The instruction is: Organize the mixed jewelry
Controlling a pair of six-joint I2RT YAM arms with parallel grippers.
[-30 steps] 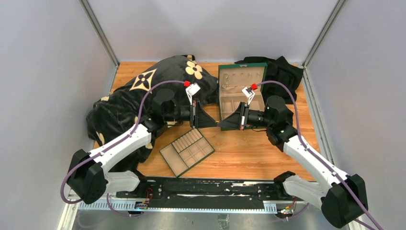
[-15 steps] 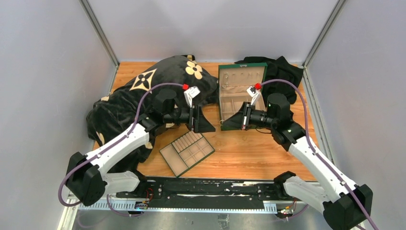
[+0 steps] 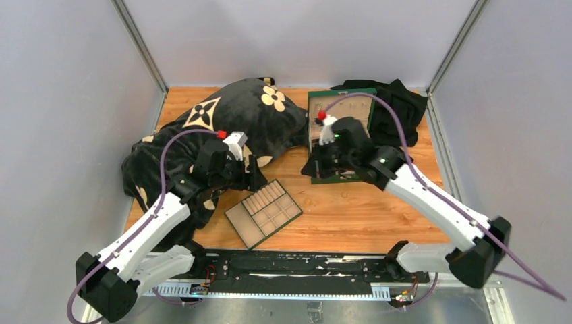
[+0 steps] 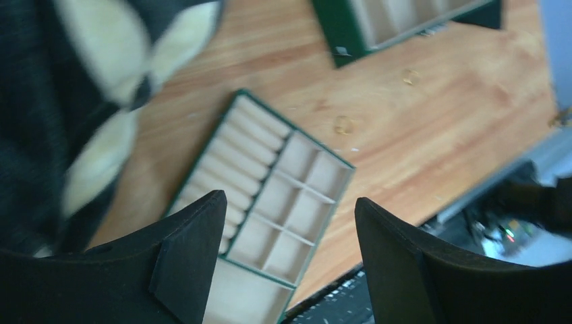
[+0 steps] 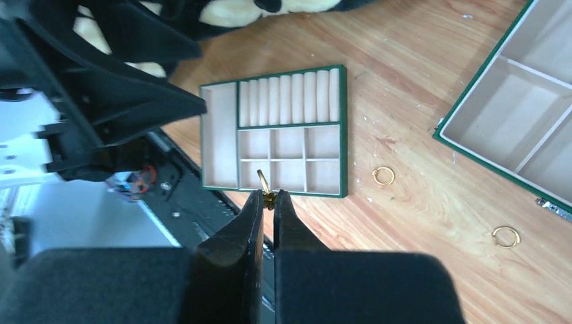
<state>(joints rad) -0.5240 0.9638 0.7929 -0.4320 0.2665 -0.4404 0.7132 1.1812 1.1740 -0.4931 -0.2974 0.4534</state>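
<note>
I should next move my right gripper to its left in the top view, over the tray's empty roll groove nearest the green box. Then I should lower it into the groove and release.
My right gripper point(image 5: 268, 196) is shut on a tiny gold piece of jewelry point(image 5: 264, 183), whose thin curved end sticks out past the fingertips. It hangs by the green box's near left corner, clear of the flat green tray point(image 5: 344, 135). Two thin gold rings point(image 5: 383, 176) point(image 5: 506, 236) lie on the wood between the tray and the green box point(image 5: 472, 145). My left gripper point(image 4: 290, 212) is open and holds nothing, above the tray point(image 4: 340, 202). In the top view the left gripper point(image 3: 256, 178) is at the tray's far corner. The right gripper point(image 3: 312, 169) is at the box's near left corner.
A big black plush cloth with beige flowers point(image 3: 222, 115) covers the back left, under my left arm. A black cloth point(image 3: 398, 101) lies behind the box point(image 3: 340, 101). The tray point(image 3: 237, 231) sits near the front rail point(image 3: 283, 263). Grey walls close in three sides.
The grippers stood tip to tip over the wood. The left one opened and drew back left toward the plush. The right arm stayed at the box's near left corner, still shut on the gold piece.
</note>
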